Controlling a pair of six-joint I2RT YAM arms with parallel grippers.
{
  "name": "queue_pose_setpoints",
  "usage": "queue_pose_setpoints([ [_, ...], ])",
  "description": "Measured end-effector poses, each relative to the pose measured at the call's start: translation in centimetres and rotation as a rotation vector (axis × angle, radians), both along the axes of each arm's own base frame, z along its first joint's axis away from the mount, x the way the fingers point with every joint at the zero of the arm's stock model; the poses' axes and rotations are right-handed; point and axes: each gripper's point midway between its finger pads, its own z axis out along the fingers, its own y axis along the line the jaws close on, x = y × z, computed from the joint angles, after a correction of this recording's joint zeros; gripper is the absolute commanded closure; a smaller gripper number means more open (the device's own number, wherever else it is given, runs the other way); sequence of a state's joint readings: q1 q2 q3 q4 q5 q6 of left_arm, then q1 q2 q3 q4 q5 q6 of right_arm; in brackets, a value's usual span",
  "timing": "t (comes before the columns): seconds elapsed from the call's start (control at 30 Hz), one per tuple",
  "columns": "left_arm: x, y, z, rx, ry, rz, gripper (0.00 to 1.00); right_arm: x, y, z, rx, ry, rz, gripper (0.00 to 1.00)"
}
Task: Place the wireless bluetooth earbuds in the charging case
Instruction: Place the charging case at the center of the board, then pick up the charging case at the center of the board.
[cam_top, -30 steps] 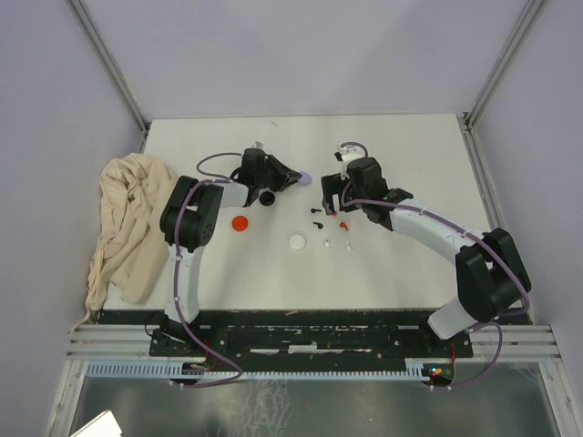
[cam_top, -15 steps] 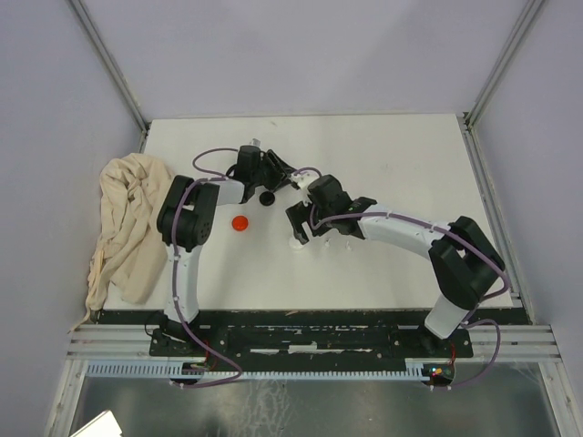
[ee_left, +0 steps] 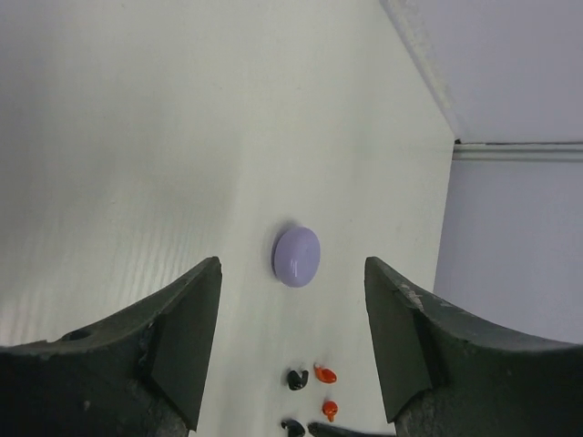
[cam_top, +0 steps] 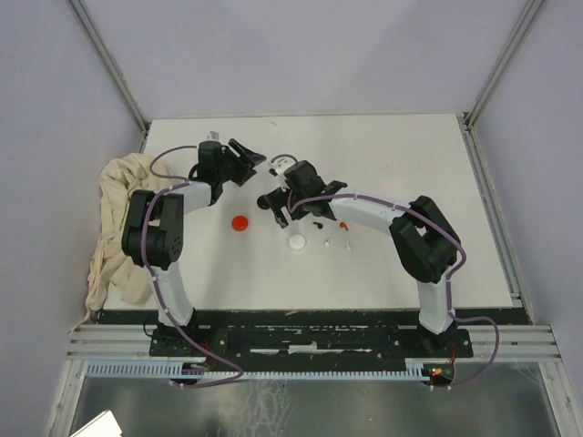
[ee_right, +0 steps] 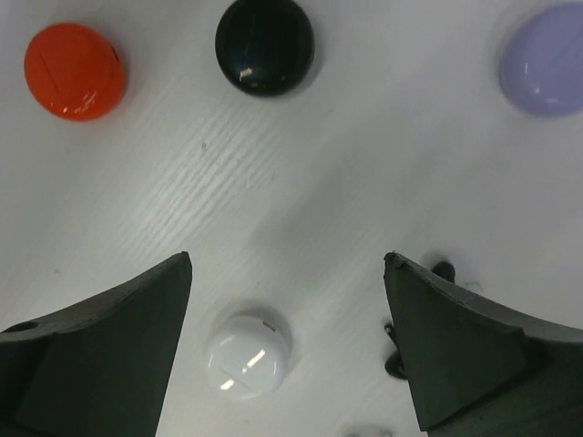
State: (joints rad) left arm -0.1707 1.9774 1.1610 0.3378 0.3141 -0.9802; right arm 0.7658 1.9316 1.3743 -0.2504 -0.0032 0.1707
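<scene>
Next, my right gripper moves down and to the left in the top view and closes around the black case (cam_top: 263,201) (ee_right: 264,47), as it still lies beyond the open fingers.
Four round charging cases lie on the white table: red (ee_right: 75,71), black (ee_right: 265,45), lilac (ee_right: 547,59) and white (ee_right: 246,353). Tiny earbuds lie to their right: black (ee_left: 297,379), red (ee_left: 325,373) and white (cam_top: 326,243). My right gripper (ee_right: 287,264) hangs open above the table, the white case just below its gap and black earbuds (ee_right: 442,270) by its right finger. My left gripper (ee_left: 291,296) is open and empty, facing the lilac case (ee_left: 296,256) from a distance. In the top view the right gripper (cam_top: 276,208) sits between the black case and the white case (cam_top: 297,241).
A crumpled beige cloth (cam_top: 127,228) lies along the table's left edge. The left gripper (cam_top: 255,162) is near the back left of the table (cam_top: 410,164). Grey walls and metal posts enclose the table.
The left gripper has opened and drawn back to the left, away from the lilac case. The right gripper has swung left from the earbuds to above the cases.
</scene>
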Motion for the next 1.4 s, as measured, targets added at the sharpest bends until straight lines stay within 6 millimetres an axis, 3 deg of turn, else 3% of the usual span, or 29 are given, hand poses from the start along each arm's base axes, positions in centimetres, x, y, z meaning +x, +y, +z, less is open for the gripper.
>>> queue_pose_setpoints([
  [0.13, -1.4, 3.1, 3.0, -0.010, -0.069, 0.058, 0.30, 2.4, 2.2, -1.1, -0.018, -0.020, 0.038, 0.05],
  [0.2, -2.5, 4.0, 3.5, -0.014, -0.090, 0.076, 0.30, 3.4, 3.1, -1.7, -0.032, -0.030, 0.065, 0.05],
  [0.47, -8.6, 4.6, 1.0, -0.036, -0.042, 0.095, 0.30, 5.9, 4.5, -2.9, -0.111, -0.065, 0.126, 0.04],
  [0.67, -11.2, 5.2, 2.0, -0.037, -0.077, 0.108, 0.30, 6.5, 4.7, -4.1, -0.150, -0.071, 0.161, 0.04],
  [1.0, -12.2, 6.7, 5.1, -0.045, -0.163, 0.146, 0.29, 7.8, 5.8, -4.4, -0.162, -0.098, 0.190, 0.04],
  [1.4, -12.6, 7.9, 4.9, -0.042, -0.151, 0.175, 0.29, 9.6, 5.8, -4.6, -0.150, -0.109, 0.173, 0.08],
])
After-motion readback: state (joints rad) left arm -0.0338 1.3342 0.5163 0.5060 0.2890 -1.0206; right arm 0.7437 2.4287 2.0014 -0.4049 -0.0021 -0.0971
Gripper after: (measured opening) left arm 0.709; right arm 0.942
